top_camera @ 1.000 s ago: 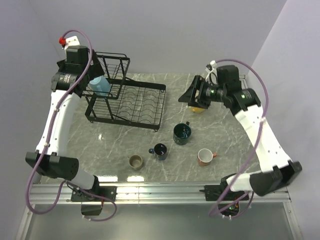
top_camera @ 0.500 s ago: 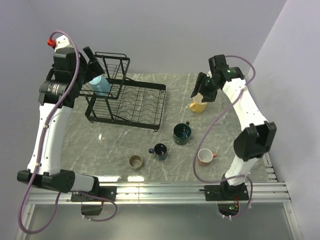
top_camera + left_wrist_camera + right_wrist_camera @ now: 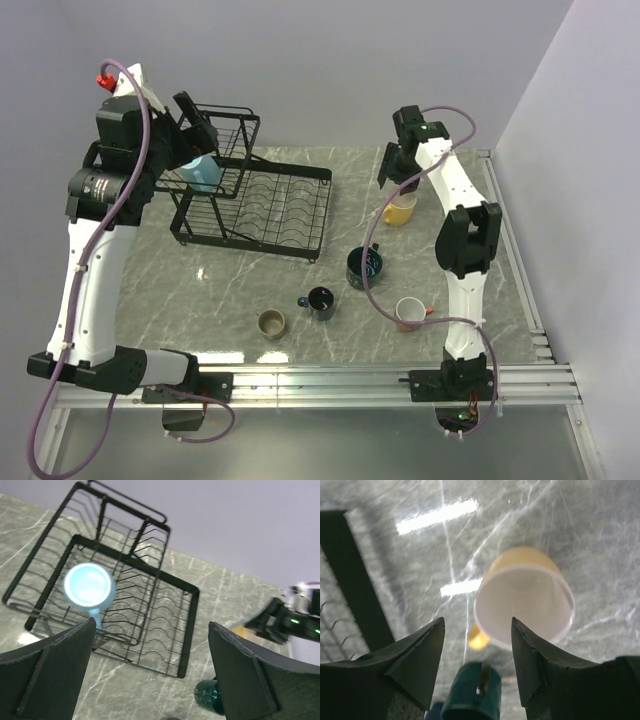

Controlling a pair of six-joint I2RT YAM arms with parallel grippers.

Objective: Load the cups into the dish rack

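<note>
The right gripper should move down with its open fingers on both sides of the yellow mug's rim (image 3: pixel 388 204) (image 3: pixel 482 623) beside the mug's handle, which lies below, since the yellow mug's upright opening has room for one finger inside.
The black wire dish rack (image 3: pixel 285 205) stands at the back left. A light blue mug (image 3: pixel 203 172) sits upside down in its raised basket; it also shows in the left wrist view (image 3: pixel 88 585). My left gripper (image 3: pixel 200 130) is open and empty, high above that basket (image 3: pixel 150 670). My right gripper (image 3: pixel 389 178) is open and empty, hovering just over the yellow mug (image 3: pixel 399 209), whose pale inside shows below the fingers (image 3: pixel 522 597). The dark teal mug (image 3: pixel 365 267), navy mug (image 3: pixel 320 301), olive-brown mug (image 3: pixel 271 323) and salmon-red mug (image 3: pixel 408 313) stand on the table.
The rack's flat slotted tray (image 3: pixel 165 615) holds nothing. The grey marble table (image 3: pixel 230 290) ends at a metal rail along the near edge (image 3: pixel 320 380). Walls close in behind and to the right. The teal mug (image 3: pixel 472 692) shows blurred below my right fingers.
My left gripper has lifted up and back from the light blue mug in the basket. My right arm has swung round, bringing its gripper over the yellow mug from behind.
</note>
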